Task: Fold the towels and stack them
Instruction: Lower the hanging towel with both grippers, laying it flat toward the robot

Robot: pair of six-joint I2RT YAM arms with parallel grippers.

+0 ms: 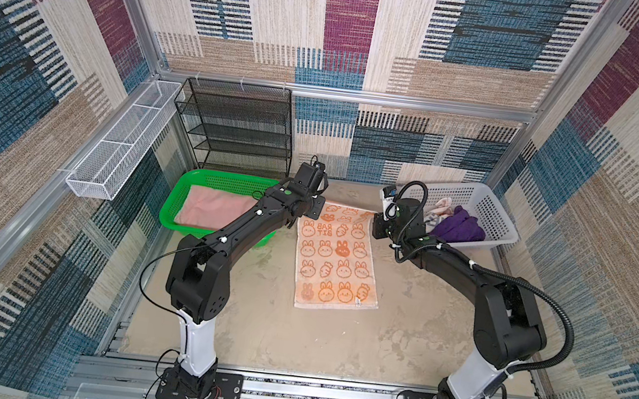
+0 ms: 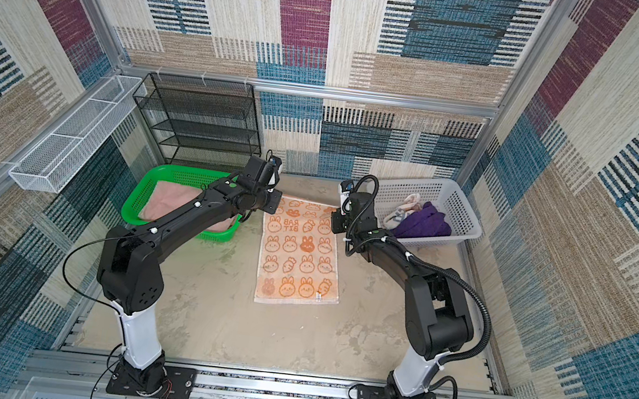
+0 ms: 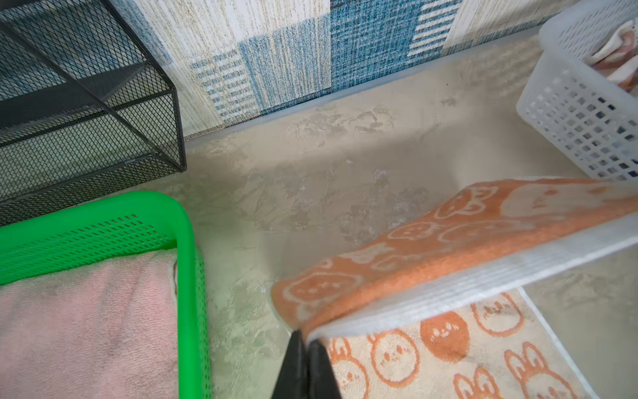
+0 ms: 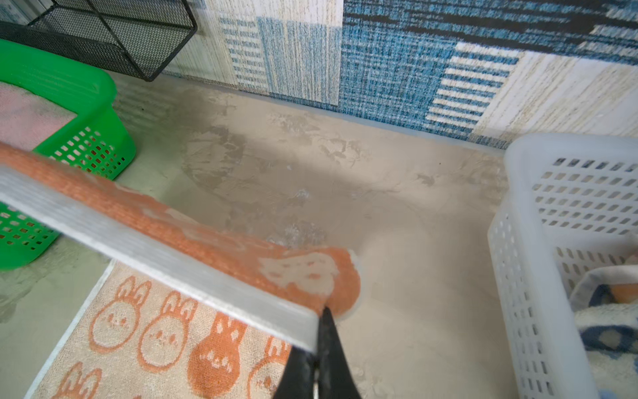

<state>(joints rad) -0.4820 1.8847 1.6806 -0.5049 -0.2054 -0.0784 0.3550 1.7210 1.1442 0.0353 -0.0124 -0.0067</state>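
Note:
I will next move the towel's corner back with my left gripper, lower it and let go of it, because the towel's near corner on the green basket's side [image 1: 296,304] is back and below.
The orange towel [image 1: 336,265] with white bunny faces lies lengthwise on the table in both top views. Its far edge is lifted and curled back. My left gripper [image 3: 305,340] is shut on the towel's far left corner. My right gripper [image 4: 319,317] is shut on the far right corner, and the white hem [image 4: 172,255] runs taut between them. A pink towel [image 1: 212,207] lies flat in the green basket [image 1: 224,176]. A crumpled dark purple towel [image 1: 459,227] and a cream, orange and blue towel [image 4: 607,328] sit in the white basket [image 1: 492,215].
A black mesh shelf rack [image 1: 239,127] stands against the back wall behind the green basket. A white wire tray [image 1: 124,141] hangs on the left wall. Patterned walls enclose the table on three sides. Bare table shows in front of the orange towel.

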